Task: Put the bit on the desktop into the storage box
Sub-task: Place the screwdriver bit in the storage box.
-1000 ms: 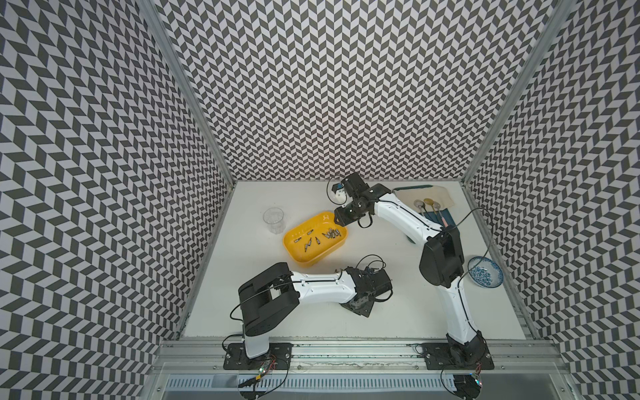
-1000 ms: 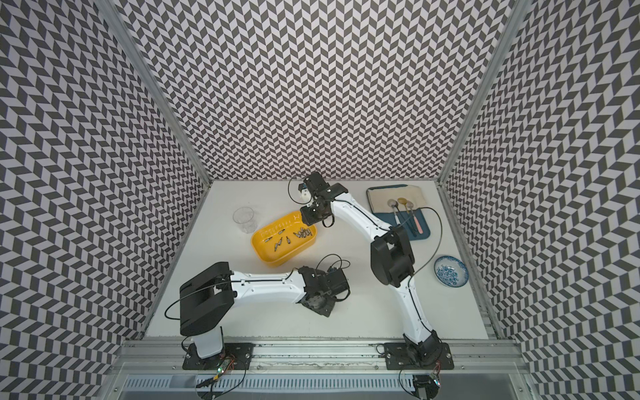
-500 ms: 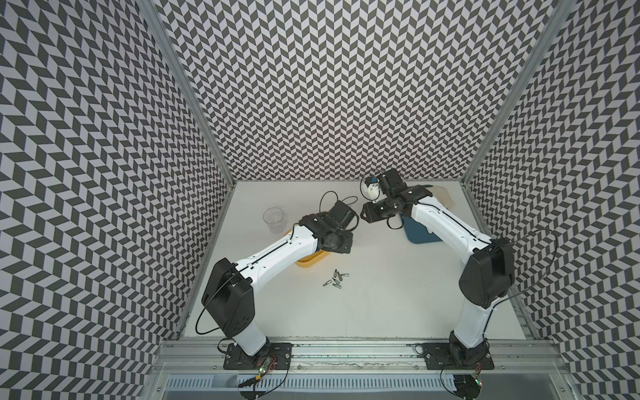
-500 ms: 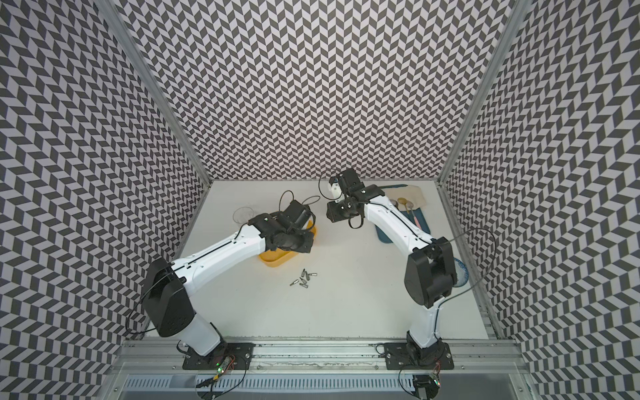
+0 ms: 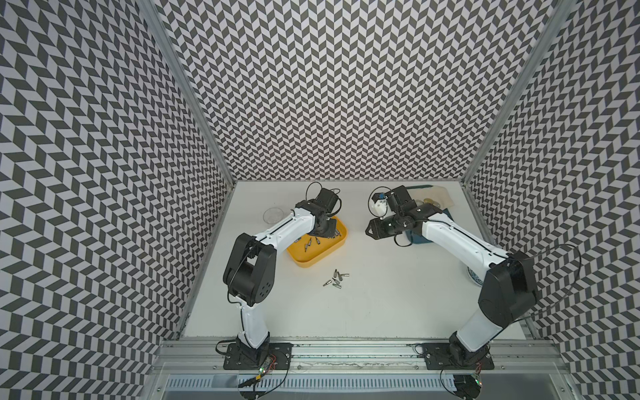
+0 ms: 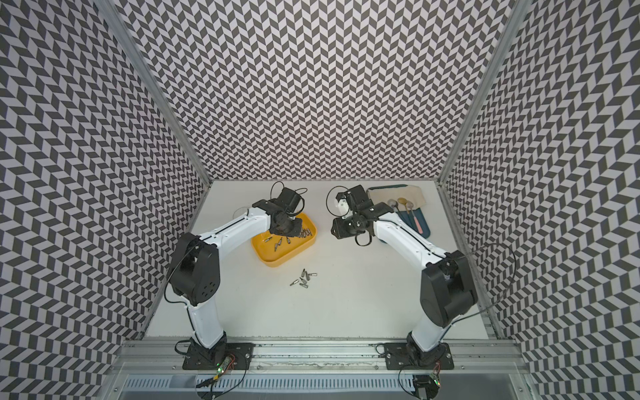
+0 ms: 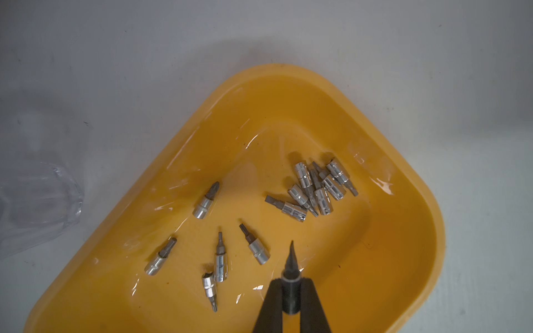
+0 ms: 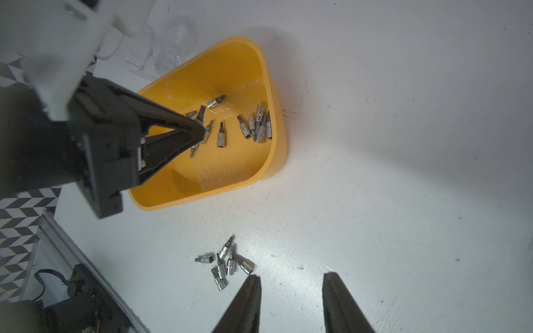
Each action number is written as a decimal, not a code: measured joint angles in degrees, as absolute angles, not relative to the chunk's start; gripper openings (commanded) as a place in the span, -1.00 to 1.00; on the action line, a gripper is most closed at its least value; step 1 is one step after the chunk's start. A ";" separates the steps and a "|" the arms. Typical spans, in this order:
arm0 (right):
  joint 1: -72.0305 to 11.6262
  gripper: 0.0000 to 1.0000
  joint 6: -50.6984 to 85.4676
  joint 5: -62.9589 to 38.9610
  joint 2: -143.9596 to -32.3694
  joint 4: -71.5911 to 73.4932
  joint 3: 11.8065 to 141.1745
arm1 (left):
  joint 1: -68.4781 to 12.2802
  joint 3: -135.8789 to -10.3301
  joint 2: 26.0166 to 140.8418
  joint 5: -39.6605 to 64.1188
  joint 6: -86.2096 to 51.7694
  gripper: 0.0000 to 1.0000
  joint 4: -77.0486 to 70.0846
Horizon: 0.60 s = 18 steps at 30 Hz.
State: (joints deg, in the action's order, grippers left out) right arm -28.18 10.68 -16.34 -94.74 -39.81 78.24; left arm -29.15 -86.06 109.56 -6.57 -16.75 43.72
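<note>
The dark-tipped bit goes down from my left gripper toward the box's far corner next and is released there, since the box's bare yellow bottom lies below, beside the piled bits.
My left gripper (image 7: 291, 284) is shut on a dark-tipped bit (image 7: 290, 259) and hangs over the yellow storage box (image 7: 403, 245). Both top views place that gripper (image 5: 327, 232) (image 6: 289, 229) above the box's far end, and the right wrist view shows it (image 8: 199, 129) too. Several silver bits (image 7: 314, 187) lie inside the box (image 5: 313, 261). A cluster of several bits (image 5: 335, 277) (image 8: 226, 263) lies on the white desktop (image 5: 381, 298) just in front of the box. My right gripper (image 8: 291, 276) (image 5: 373, 231) is open and empty, to the right of the box.
A clear glass cup (image 5: 273, 214) stands left of the box. A blue tray (image 6: 417, 221) with spoons and a cloth sits at the back right. A patterned bowl (image 5: 473, 277) peeks out behind the right arm. The aluminium rail (image 5: 346, 350) runs along the front edge.
The left arm has swung from the front of the desktop up over the storage box. The right gripper has drawn back from the box toward the blue tray.
</note>
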 measured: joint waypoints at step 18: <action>-33.12 -0.21 11.62 -18.70 -90.26 -35.00 63.99 | -26.46 -91.00 119.37 -5.80 -14.52 -1.00 40.01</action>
